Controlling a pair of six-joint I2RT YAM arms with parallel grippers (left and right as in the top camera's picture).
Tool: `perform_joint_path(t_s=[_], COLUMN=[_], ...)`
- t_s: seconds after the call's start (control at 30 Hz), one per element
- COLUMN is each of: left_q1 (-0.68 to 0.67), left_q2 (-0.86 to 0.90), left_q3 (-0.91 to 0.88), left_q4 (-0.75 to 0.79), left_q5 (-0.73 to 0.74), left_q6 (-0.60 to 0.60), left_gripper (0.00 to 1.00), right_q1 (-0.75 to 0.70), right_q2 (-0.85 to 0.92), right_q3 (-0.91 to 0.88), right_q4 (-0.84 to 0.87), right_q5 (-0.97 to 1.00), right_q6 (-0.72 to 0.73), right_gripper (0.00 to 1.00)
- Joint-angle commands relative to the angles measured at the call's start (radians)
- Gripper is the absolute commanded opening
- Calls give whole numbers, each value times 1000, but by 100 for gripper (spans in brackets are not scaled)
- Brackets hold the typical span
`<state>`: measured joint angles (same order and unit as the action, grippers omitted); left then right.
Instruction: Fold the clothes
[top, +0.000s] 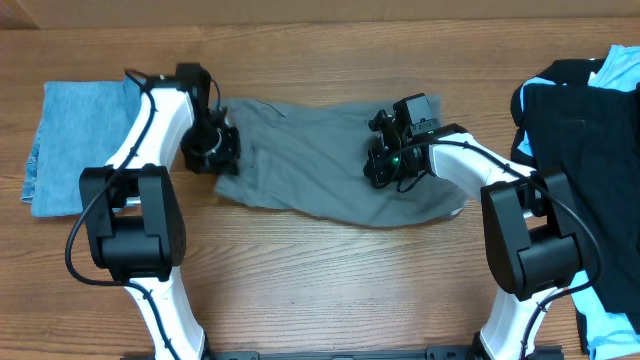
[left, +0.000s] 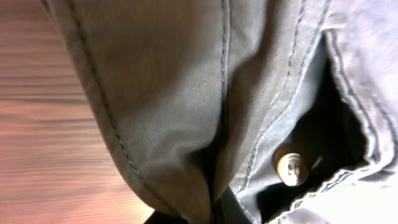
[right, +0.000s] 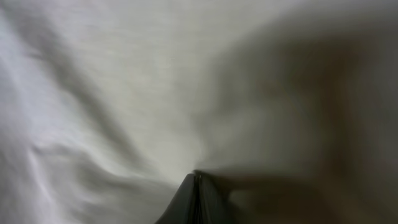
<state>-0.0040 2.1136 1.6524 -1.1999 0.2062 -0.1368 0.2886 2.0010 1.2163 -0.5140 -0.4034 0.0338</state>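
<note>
The cloth is crumpled, so next my left gripper needs to lift the pinched fold, then lower it onto the table close to where it is now, slightly nearer my base, and let it go.
The clothes lie in three places, and chief among them is a grey woven garment, spread crumpled across the middle of the table. My left gripper is at its left edge. In the left wrist view, a stitched fold of the grey garment runs down into the shut left gripper. A metal button shows by a dark pocket opening. My right gripper rests on the garment's right half. In the right wrist view it is shut, with wrinkles of grey cloth gathering at its tips.
A folded denim-blue garment lies at the far left, close to the left arm. A heap of black cloth and light blue cloth fills the right edge. Bare wooden table runs along the front.
</note>
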Motion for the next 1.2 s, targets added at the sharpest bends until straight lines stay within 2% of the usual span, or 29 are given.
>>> perform_joint_path(t_s=[0.0, 0.33, 0.6, 0.77, 0.9, 0.97, 1.03, 1.17], left_q1=[15, 17, 4, -52, -151, -180, -182, -138], left_q2=[3, -1, -2, -2, -2, -2, -2, -2], left_q3=[127, 317, 563, 576, 576, 576, 576, 575], left_q4=[-65, -191, -314, -316, -325, -322, -320, -330], left_q5=[-259, -527, -496, -471, -492, -558, -559, -513], left_q6=[29, 29, 34, 81, 152, 151, 132, 74], left_gripper=[4, 4, 4, 5, 5, 4, 4, 4], right_q1=[4, 2, 4, 4, 4, 4, 5, 37], right_q2=[-42, -240, -203, -199, -199, -199, -199, -199], right_q3=[33, 36, 17, -21, -20, -15, -12, -13], right_q4=[6, -33, -46, -11, -9, 16, 65, 133], right_q5=[-3, 41, 55, 54, 13, -98, -179, -192], right_q6=[24, 27, 27, 27, 27, 27, 95, 181], right_gripper=[4, 4, 4, 4, 4, 4, 4, 4])
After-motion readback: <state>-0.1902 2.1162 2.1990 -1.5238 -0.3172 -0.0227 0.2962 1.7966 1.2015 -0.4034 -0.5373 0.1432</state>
